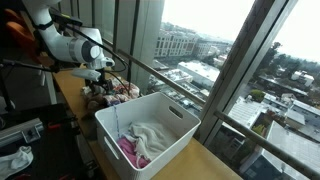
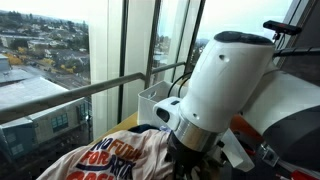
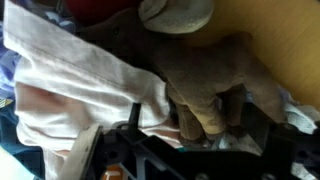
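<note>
My gripper moves down deeper into the pile next, then closes on the brown stuffed toy between its fingers.
My gripper [image 1: 98, 72] is lowered into a pile of clothes [image 1: 113, 92] on a wooden counter by the window. In the wrist view its jaws [image 3: 190, 125] stand apart on either side of a tan-brown stuffed toy, with a white and pale pink garment [image 3: 80, 90] beside it. An exterior view shows the gripper [image 2: 190, 160] over a white shirt with orange lettering [image 2: 110, 158]. A white laundry basket [image 1: 178, 143] stands just past the pile and holds a white cloth [image 1: 152, 134] and a pink one [image 1: 130, 150]. It also shows in an exterior view [image 2: 150, 100].
Tall window panes and a railing [image 1: 190, 95] run along the counter's far edge. The counter [image 1: 215, 165] continues beyond the basket. Dark equipment and a crumpled white cloth [image 1: 15, 160] lie on the room side. The arm's big white link [image 2: 225, 85] fills much of an exterior view.
</note>
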Controlling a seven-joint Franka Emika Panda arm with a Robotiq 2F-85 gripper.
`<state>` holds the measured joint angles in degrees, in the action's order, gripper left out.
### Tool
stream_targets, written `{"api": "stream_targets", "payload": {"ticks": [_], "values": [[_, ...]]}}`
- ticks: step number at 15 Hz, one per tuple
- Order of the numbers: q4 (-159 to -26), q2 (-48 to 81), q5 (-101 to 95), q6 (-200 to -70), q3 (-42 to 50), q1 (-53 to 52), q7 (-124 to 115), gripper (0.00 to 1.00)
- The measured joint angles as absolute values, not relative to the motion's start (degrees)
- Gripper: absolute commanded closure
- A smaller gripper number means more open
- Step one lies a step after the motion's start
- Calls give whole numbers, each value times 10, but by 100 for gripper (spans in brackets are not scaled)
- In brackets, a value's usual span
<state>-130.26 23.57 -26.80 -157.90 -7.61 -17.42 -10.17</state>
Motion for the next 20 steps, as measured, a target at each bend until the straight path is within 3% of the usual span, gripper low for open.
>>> {"api": "stream_targets", "payload": {"ticks": [5,6,7,17,20], "values": [[-1291,290,-267,-1579,-62,-177,-63,0],[-1289,298,-267,-1580,-61,-177,-58,25],[-1286,306,-266,-1580,-61,-177,-52,28],[-1267,325,-237,-1583,-61,-175,-12,100],[-1274,292,-218,-1580,-61,-169,-2,100]]}}
